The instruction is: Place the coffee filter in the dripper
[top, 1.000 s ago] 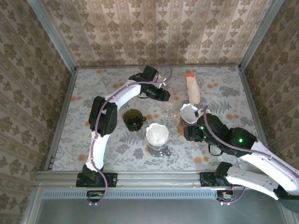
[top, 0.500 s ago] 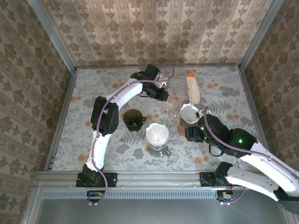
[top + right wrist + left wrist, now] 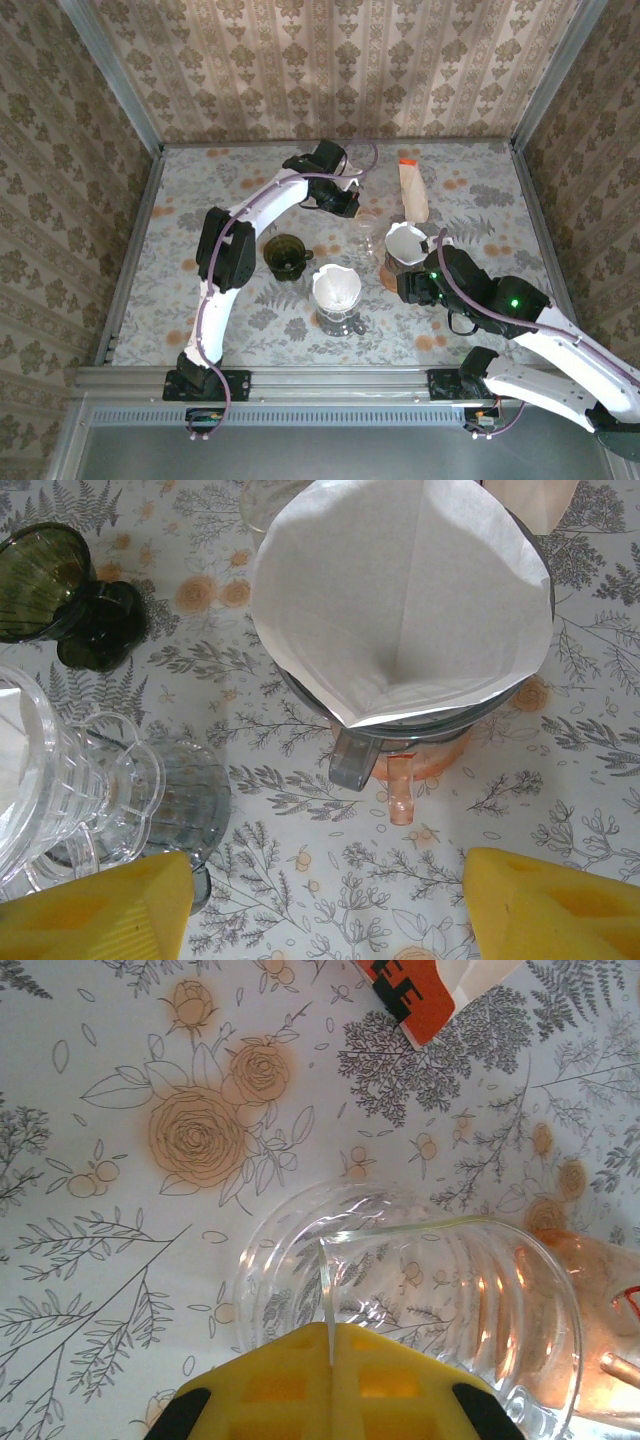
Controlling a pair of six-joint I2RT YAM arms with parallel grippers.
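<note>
I will next carry the clear glass jug [image 3: 366,228] with my left gripper to the bare tabletop beside that gripper, away from the packet and outward of the green dripper, and let it go there.
A white coffee filter [image 3: 400,590] sits open inside a grey dripper [image 3: 352,752] on a pink base [image 3: 400,790], also seen from above as the filter [image 3: 405,240]. My right gripper [image 3: 320,905] hovers just in front of it, open and holding nothing; it is the right gripper [image 3: 408,287] in the top view. A second white filter [image 3: 336,288] rests in a glass dripper on a carafe at the centre. At the far side, my left gripper [image 3: 332,1332] is shut on the thin rim of a clear glass jug [image 3: 420,1300], which from above is the clear jug [image 3: 366,228] beside the left gripper [image 3: 350,208].
A dark green glass dripper [image 3: 285,255] stands left of centre, also the green dripper [image 3: 60,590]. A brown paper packet with an orange top [image 3: 412,190] lies at the back right. The carafe [image 3: 170,800] is close to my right gripper's left finger.
My left gripper has stayed almost in place, still holding the clear jug's rim. The right arm has barely moved.
</note>
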